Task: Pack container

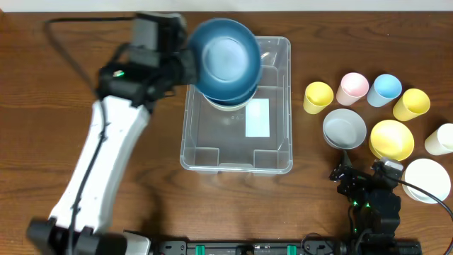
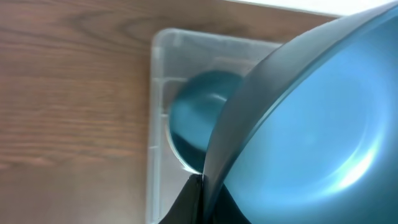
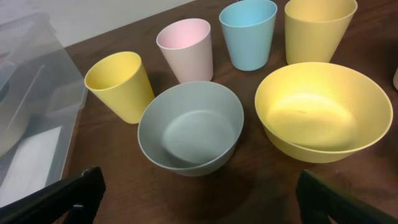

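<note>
The other blue bowl [image 2: 200, 115] sits open below inside the container, so the left gripper should next lower the bowl it holds into that one and release the held rim.
The container [image 1: 276, 92] is a large clear bin with a white label [image 1: 257, 117], standing mid-table. My left gripper [image 1: 188, 65] is shut on the rim of a blue bowl [image 1: 226, 57] and holds it tilted above the container's far end. In the left wrist view the fingers [image 2: 202, 190] pinch that bowl's rim [image 2: 311, 124]. Another blue bowl [image 2: 196, 118] lies inside the container [image 2: 159, 93] below it. My right gripper [image 1: 364, 173] is open and empty, low over the table in front of a grey bowl [image 1: 344, 128]. Its fingers [image 3: 199, 205] frame the right wrist view.
Right of the container stand a yellow cup [image 1: 318, 97], pink cup [image 1: 352, 88], blue cup [image 1: 386, 89], second yellow cup [image 1: 411, 104], yellow bowl [image 1: 391, 139], white cup [image 1: 440, 139] and white bowl [image 1: 427, 180]. The right wrist view shows the grey bowl [image 3: 189, 127] and yellow bowl [image 3: 323, 112].
</note>
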You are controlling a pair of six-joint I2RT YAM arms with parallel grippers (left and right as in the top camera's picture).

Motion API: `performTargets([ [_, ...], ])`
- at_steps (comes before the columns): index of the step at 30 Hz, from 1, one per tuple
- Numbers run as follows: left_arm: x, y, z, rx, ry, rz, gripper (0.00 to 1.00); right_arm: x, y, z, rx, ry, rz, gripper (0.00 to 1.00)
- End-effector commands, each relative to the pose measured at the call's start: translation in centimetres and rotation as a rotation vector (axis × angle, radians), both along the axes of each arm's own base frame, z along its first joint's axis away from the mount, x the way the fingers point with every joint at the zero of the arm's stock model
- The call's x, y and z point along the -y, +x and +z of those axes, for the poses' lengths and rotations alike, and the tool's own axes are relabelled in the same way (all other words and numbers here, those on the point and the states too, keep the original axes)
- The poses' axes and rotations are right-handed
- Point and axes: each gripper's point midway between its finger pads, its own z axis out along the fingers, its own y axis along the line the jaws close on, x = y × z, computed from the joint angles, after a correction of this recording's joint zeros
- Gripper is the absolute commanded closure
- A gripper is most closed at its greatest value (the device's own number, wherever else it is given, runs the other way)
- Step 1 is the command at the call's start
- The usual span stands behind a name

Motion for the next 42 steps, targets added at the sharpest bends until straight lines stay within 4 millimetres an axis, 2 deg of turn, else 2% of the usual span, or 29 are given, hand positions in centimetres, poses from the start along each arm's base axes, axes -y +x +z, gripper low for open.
performTargets([
  [1,0.1,1.9,-3.5,-0.053,0.061,0.032,0.94,0.2,0.0,0.0,0.005,0.008,-0.015,0.01],
  [3,0.4,3.1,-5.8,-0.09,0.063,0.044,0.94,0.2,0.0,0.0,0.005,0.008,-0.015,0.01],
  [7,1.0,5.0,-8.6,-0.104,0.064,0.05,0.94,0.2,0.0,0.0,0.005,0.008,-0.015,0.01],
  [11,2.0,5.8,-9.5,-0.104,0.025,0.021,0.93,0.2,0.0,0.0,0.005,0.008,-0.015,0.01],
  [12,2.2,5.9,-9.5,-0.105,0.018,0.016,0.87,0.2,0.0,0.0,0.005,0.008,-0.015,0.01],
  [13,2.4,5.8,-9.4,-0.106,0.008,0.008,0.83,0.2,0.0,0.0,0.005,0.008,-0.015,0.01],
  [16,2.5,5.6,-8.0,-0.081,-0.008,0.001,0.53,0.2,0.0,0.0,0.005,0.008,-0.015,0.01],
  [17,2.3,5.5,-7.0,-0.061,-0.015,0.005,0.47,0.2,0.0,0.0,0.005,0.008,-0.015,0.01],
  [21,0.8,4.6,-2.0,0.035,-0.041,0.029,0.39,0.2,0.0,0.0,0.005,0.008,-0.015,0.01],
  [25,-3.4,2.3,3.4,0.122,-0.05,0.11,0.31,0.2,0.0,0.0,0.005,0.008,-0.015,0.01],
  [29,-10.3,-1.5,7.3,0.176,-0.009,0.281,0.28,0.2,0.0,0.0,0.005,0.008,-0.015,0.01],
  [31,-13.2,-3.3,8.6,0.194,0.002,0.359,0.27,0.2,0.0,0.0,0.005,0.008,-0.015,0.01],
  [34,-16.7,-5.6,9.6,0.203,0.01,0.456,0.26,0.2,0.0,0.0,0.005,0.008,-0.015,0.01],
  [36,-18.6,-7.0,9.8,0.195,0.017,0.517,0.2,0.2,0.0,0.0,0.005,0.008,-0.015,0.01],
  [37,-19.4,-7.5,9.8,0.188,0.02,0.541,0.16,0.2,0.0,0.0,0.005,0.008,-0.015,0.01],
  [38,-20.2,-8.0,9.6,0.178,0.023,0.568,0.0,0.2,0.0,0.0,0.005,0.008,-0.015,0.01],
  [42,-22.0,-9.2,8.6,0.124,0.032,0.63,0.02,0.2,0.0,0.0,0.005,0.008,-0.015,0.01],
])
